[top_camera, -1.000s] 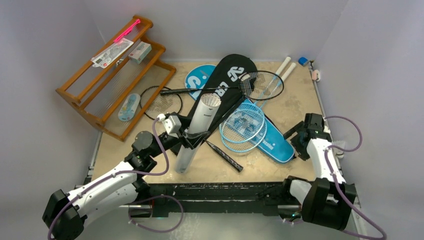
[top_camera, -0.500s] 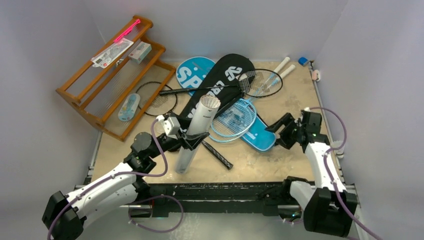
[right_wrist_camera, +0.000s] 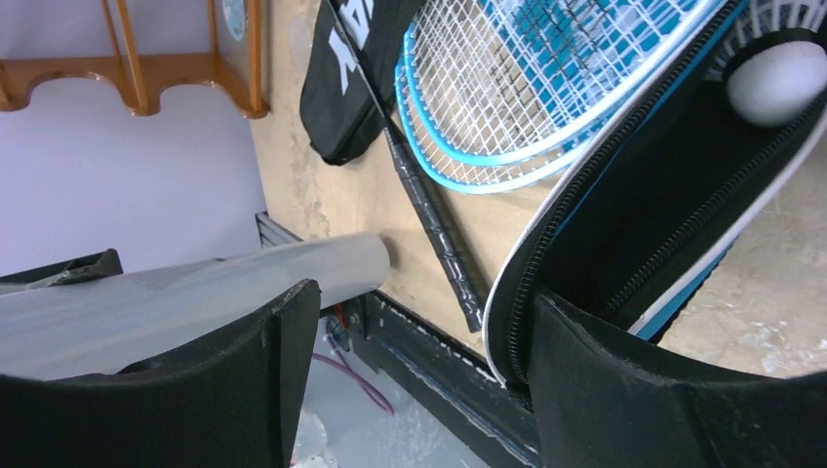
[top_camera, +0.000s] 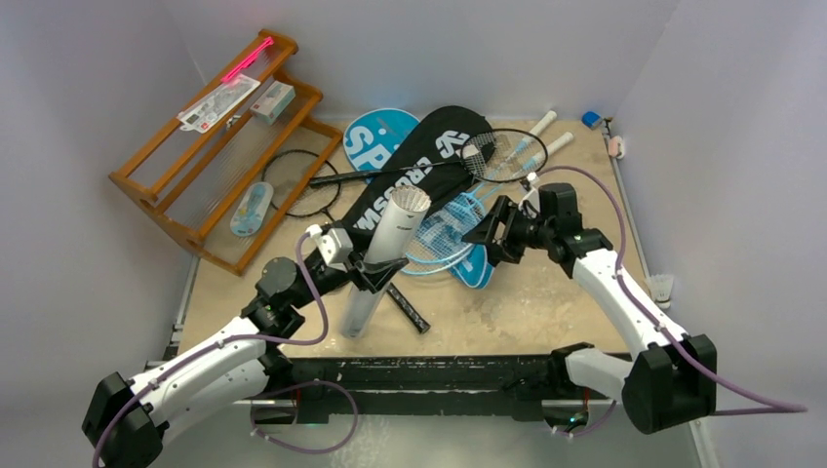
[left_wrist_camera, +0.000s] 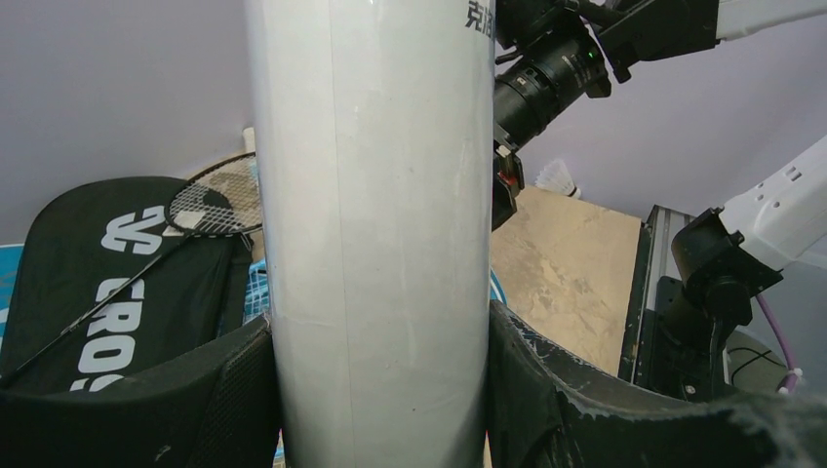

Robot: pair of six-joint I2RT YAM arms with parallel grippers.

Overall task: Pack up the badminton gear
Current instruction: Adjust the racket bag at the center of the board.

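My left gripper will next swing toward the wooden rack, turn the tilted white tube (top_camera: 386, 255) upright over the bare tabletop (top_camera: 332, 310) beside the rack's foot and keep hold of it.
My left gripper (top_camera: 374, 274) is shut on the long white tube (top_camera: 386, 255), which stands tilted with its open top up; its wall fills the left wrist view (left_wrist_camera: 380, 195). My right gripper (top_camera: 491, 241) is open at the near end of the blue cover (top_camera: 475, 268). That cover's zippered edge (right_wrist_camera: 546, 263) lies against the inside of one finger. Light-blue rackets (top_camera: 444, 229) lie on the blue cover, beside the black cover (top_camera: 419, 166). A shuttlecock (right_wrist_camera: 775, 78) sits in the blue cover's mouth. Another shuttlecock (top_camera: 663, 288) lies outside the table's right rail.
A wooden rack (top_camera: 210, 146) with small packages stands at the back left. Black rackets (top_camera: 302, 190) lie in front of it and across the black cover. A black handle (top_camera: 405, 307) lies near the tube's foot. Small blue and pink items (top_camera: 592, 119) sit in the back right corner.
My right arm has swung left across the table, pushing the blue cover and light-blue rackets toward the tube, and its jaws have narrowed somewhat. The left arm and tube have stayed still.
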